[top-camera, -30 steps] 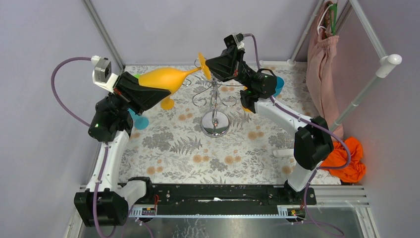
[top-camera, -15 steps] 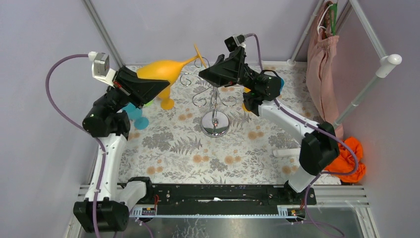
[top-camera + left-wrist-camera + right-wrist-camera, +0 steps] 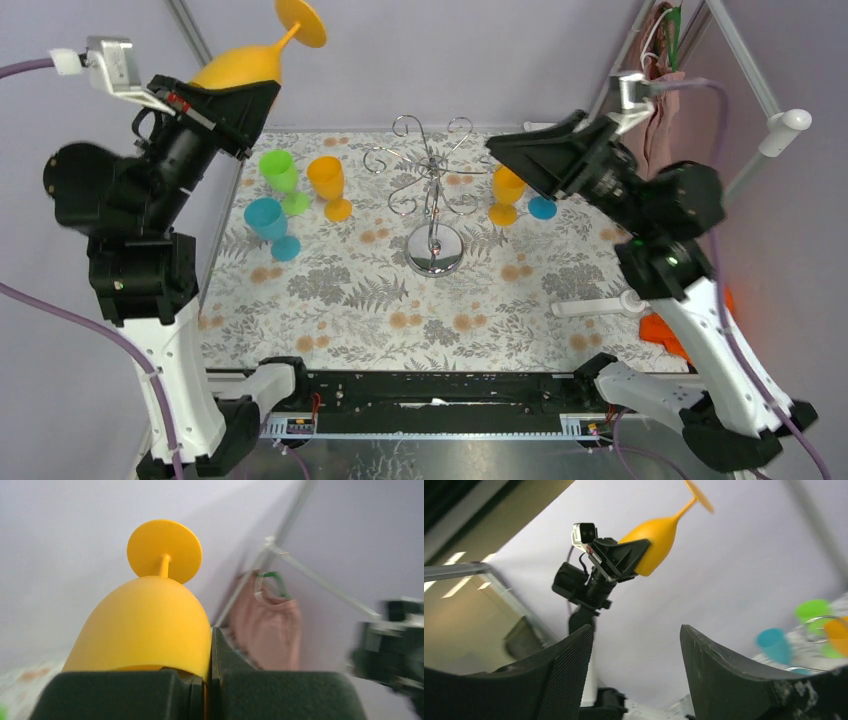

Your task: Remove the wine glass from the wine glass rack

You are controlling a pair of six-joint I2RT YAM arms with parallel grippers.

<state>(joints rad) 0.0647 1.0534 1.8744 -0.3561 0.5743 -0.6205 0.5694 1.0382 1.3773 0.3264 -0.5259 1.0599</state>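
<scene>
I should next tip and lower my left gripper to release the glass foot on the tabletop between teal cup and rack, since that place is below it.
The yellow-orange wine glass (image 3: 245, 68) is held high at the back left, foot (image 3: 300, 22) up, well clear of the silver wire wine glass rack (image 3: 432, 185). My left gripper (image 3: 252, 98) is shut on the bowl's rim. The left wrist view shows the bowl (image 3: 145, 625) pinched between the jaws of the left gripper (image 3: 210, 672). No glass hangs on the rack, which stands at the table's middle on its round base (image 3: 435, 250). My right gripper (image 3: 500, 152) hangs open to the rack's right, holding nothing. In the right wrist view the right gripper (image 3: 636, 645) frames the distant wine glass (image 3: 656, 535).
Green (image 3: 280, 175), orange (image 3: 328, 185) and teal (image 3: 268, 222) cups stand left of the rack. An orange cup (image 3: 507, 192) and a blue one (image 3: 543, 207) stand to its right. Pink cloth (image 3: 650, 110) hangs at the back right, above orange cloth (image 3: 700, 325).
The left arm has carried the wine glass up and to the left, away from the rack. The right gripper has opened and drawn back to the right.
</scene>
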